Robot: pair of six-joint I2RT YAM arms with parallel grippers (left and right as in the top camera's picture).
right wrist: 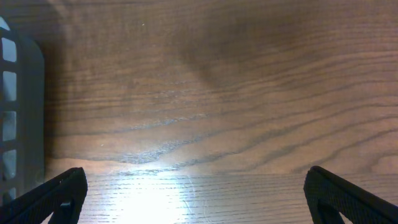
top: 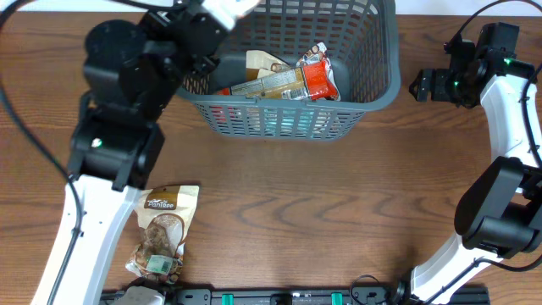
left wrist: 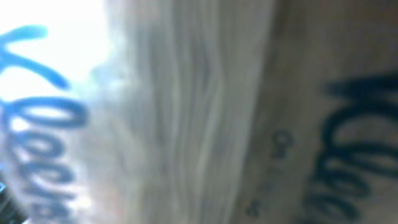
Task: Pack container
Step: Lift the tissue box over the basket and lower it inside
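The left gripper will next go down toward the container's red snack packet, which is below the gripper and to its right in the overhead view, and let go of the tissue packet (top: 230,10) there.
The dark grey slatted container (top: 377,95) stands at the table's far middle. It holds a red snack packet (top: 318,78) and tan packets (top: 269,63). My left gripper (top: 207,24) is over the container's left far corner, shut on a white tissue packet (top: 230,10). That packet, with blue "Kleenex" lettering (left wrist: 186,112), fills the blurred left wrist view and hides the fingers. My right gripper (top: 422,85) is open and empty to the right of the container, above bare wood (right wrist: 193,199). The container's wall shows at the left edge of the right wrist view (right wrist: 18,106).
A brown and cream snack packet (top: 163,229) lies on the wooden table at the front left, beside my left arm's base. Black rails run along the front edge (top: 288,296).
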